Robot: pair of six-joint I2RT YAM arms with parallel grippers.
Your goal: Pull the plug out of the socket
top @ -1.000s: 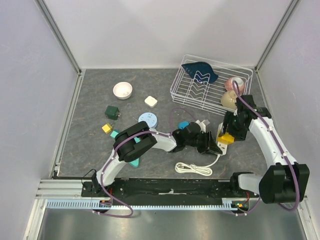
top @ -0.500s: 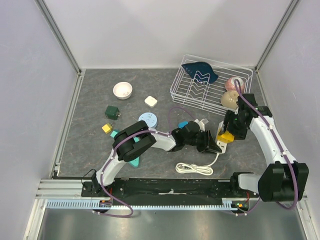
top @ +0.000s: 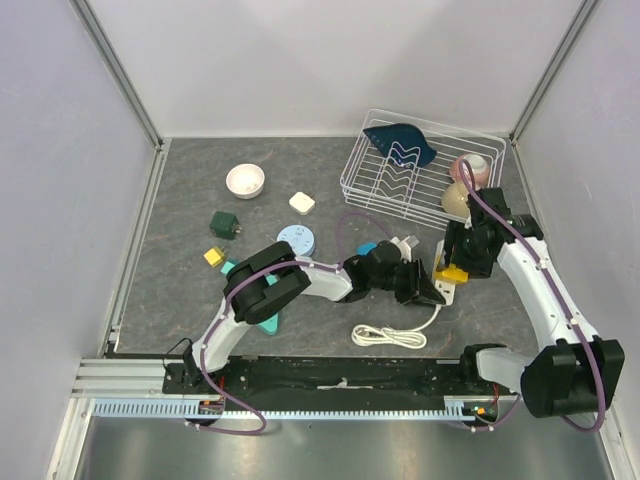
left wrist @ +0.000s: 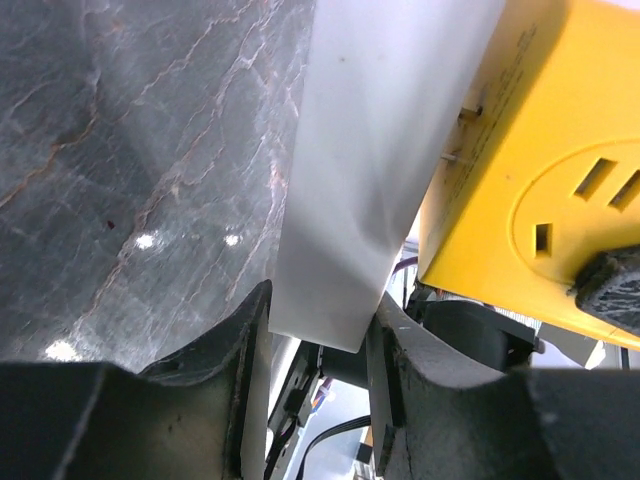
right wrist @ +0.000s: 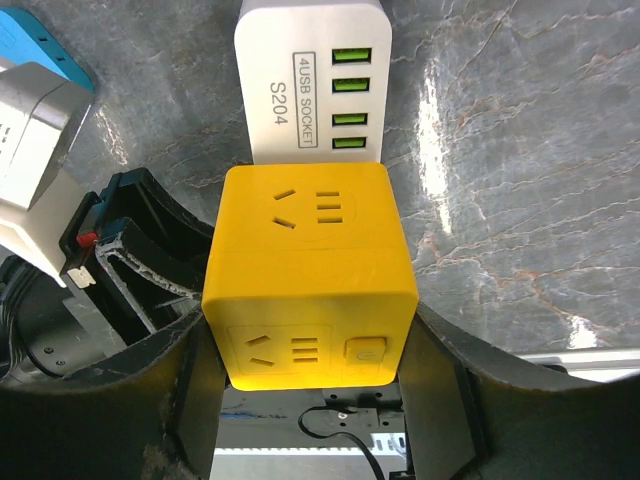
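Observation:
The yellow cube plug in my right gripper needs to be lifted off next. I then need to carry it left in the top view to open tabletop beyond the coiled cable, lower it and release it.
The yellow cube plug (right wrist: 310,270) sits against the white USB socket block (right wrist: 310,80), which lies on the dark table. My right gripper (right wrist: 310,370) is shut on the yellow cube from both sides. My left gripper (left wrist: 320,340) is shut on the near end of the white socket block (left wrist: 380,150). In the left wrist view the yellow cube (left wrist: 540,180) stands slightly off the white block, with metal pins showing in the narrow gap. From above, both grippers meet at the cube (top: 454,272) and the block (top: 443,291), right of centre.
A coiled white cable (top: 385,337) runs from the block toward the near edge. A blue adapter lies just behind my left gripper. A wire dish rack (top: 425,170) stands behind. A white bowl (top: 245,181), a green cube (top: 224,224) and a blue disc (top: 296,240) lie to the left.
My right gripper with the yellow cube has shifted slightly up and back, and its arm has straightened a little. My left gripper stays put on the white block.

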